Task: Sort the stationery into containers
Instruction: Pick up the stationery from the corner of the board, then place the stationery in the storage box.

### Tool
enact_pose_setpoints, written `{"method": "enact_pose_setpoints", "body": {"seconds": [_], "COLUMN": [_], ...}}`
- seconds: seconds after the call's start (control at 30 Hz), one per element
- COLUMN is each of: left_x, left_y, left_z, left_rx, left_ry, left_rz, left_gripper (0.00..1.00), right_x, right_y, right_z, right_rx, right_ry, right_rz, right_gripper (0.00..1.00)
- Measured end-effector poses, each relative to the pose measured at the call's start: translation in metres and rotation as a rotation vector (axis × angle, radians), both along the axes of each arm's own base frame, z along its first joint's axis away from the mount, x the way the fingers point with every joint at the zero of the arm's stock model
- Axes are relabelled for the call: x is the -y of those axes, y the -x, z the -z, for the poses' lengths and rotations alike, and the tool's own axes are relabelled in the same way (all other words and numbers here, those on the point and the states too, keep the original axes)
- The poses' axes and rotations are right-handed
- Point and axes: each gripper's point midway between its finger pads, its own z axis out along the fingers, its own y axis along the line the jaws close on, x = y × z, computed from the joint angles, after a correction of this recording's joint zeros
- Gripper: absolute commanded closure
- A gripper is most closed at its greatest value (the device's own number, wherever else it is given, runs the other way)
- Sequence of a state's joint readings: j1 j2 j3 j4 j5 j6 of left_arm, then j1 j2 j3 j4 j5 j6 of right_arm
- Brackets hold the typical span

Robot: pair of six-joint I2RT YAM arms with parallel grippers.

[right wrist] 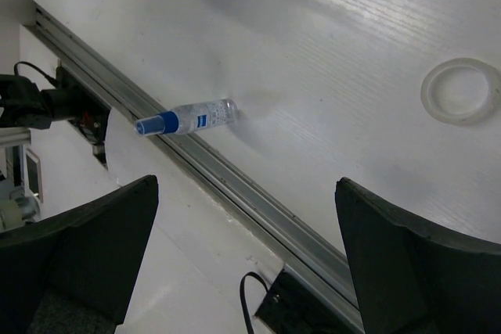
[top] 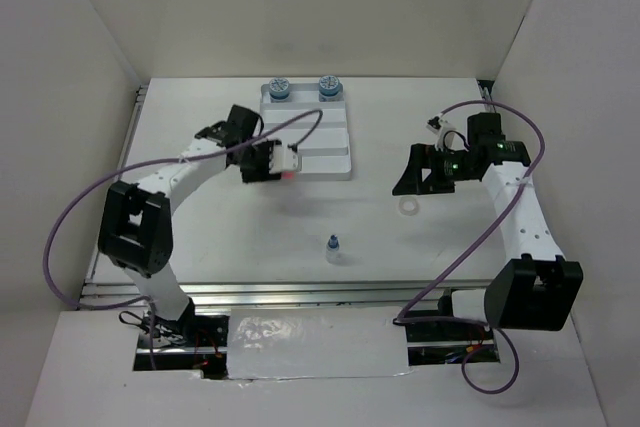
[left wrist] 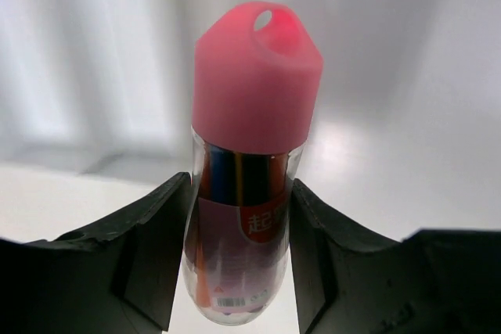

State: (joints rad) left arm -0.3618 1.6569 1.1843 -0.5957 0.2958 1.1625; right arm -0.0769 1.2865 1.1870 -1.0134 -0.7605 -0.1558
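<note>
I will carry the pink tube [left wrist: 252,99] outward with my left gripper and release it over the white tray's empty slot beside the blue pots.
The pink stick-shaped tube [left wrist: 252,99] fills the left wrist view, pink cap up, with my left gripper [left wrist: 239,260] shut on its clear lower body. Both black fingers [left wrist: 156,240] press its sides. From above, that gripper [top: 268,165] hangs at the near left corner of the white divided tray [top: 322,142]. Two blue pots [top: 278,90] [top: 328,87] stand at the tray's far edge. The blue-capped bottle [top: 333,245] [right wrist: 185,119] stands on the table, and the white ring [top: 408,207] [right wrist: 460,91] lies to its right. My right gripper [top: 410,183] [right wrist: 243,260] is open and holds nothing, high above the table near the ring.
A metal rail [right wrist: 235,185] runs along the table's near edge, with cables and the arm bases behind it. White walls close in the table on the left, the right and the far side.
</note>
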Motion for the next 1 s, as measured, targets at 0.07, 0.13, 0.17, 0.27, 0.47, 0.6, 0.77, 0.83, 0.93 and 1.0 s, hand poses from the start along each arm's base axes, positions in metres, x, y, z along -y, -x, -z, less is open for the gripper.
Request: {"method": "enact_pose_setpoints", "body": {"seconds": [0.07, 0.13, 0.17, 0.27, 0.47, 0.6, 0.77, 0.83, 0.93, 1.0], "left_x": [0.009, 0.020, 0.025, 0.044, 0.061, 0.058, 0.053, 0.052, 0.053, 0.053], "left_y": [-0.052, -0.099, -0.122, -0.181, -0.254, -0.275, -0.292, -0.295, -0.295, -0.296], "left_z": [-0.032, -0.067, -0.084, -0.111, -0.058, 0.000, 0.006, 0.003, 0.003, 0.003], "left_rx": [0.088, 0.195, 0.254, 0.396, 0.524, 0.512, 0.553, 0.568, 0.575, 0.580], "left_ry": [0.060, 0.115, 0.137, 0.161, 0.119, 0.037, 0.023, 0.025, 0.018, 0.021], "left_rz": [-0.072, -0.123, -0.146, -0.188, -0.280, -0.317, -0.354, -0.355, -0.342, -0.338], "left_gripper": [0.96, 0.96, 0.97, 0.96, 0.96, 0.93, 0.86, 0.84, 0.78, 0.70], "right_x": [0.001, 0.004, 0.005, 0.008, 0.012, 0.015, 0.017, 0.016, 0.016, 0.016], "right_y": [-0.001, -0.004, -0.005, -0.008, -0.013, -0.016, -0.021, -0.023, -0.024, -0.024], "right_z": [0.003, 0.007, 0.010, 0.017, 0.029, 0.034, 0.041, 0.043, 0.044, 0.044], "right_rx": [-0.012, -0.028, -0.038, -0.065, -0.111, -0.132, -0.165, -0.174, -0.179, -0.179], "right_ry": [-0.004, -0.006, -0.006, -0.009, -0.016, -0.018, -0.029, -0.034, -0.036, -0.037], "right_rz": [0.001, 0.005, 0.008, 0.016, 0.030, 0.039, 0.040, 0.039, 0.038, 0.037], "right_gripper": [0.00, 0.00, 0.00, 0.00, 0.00, 0.00, 0.00, 0.00, 0.00, 0.00]}}
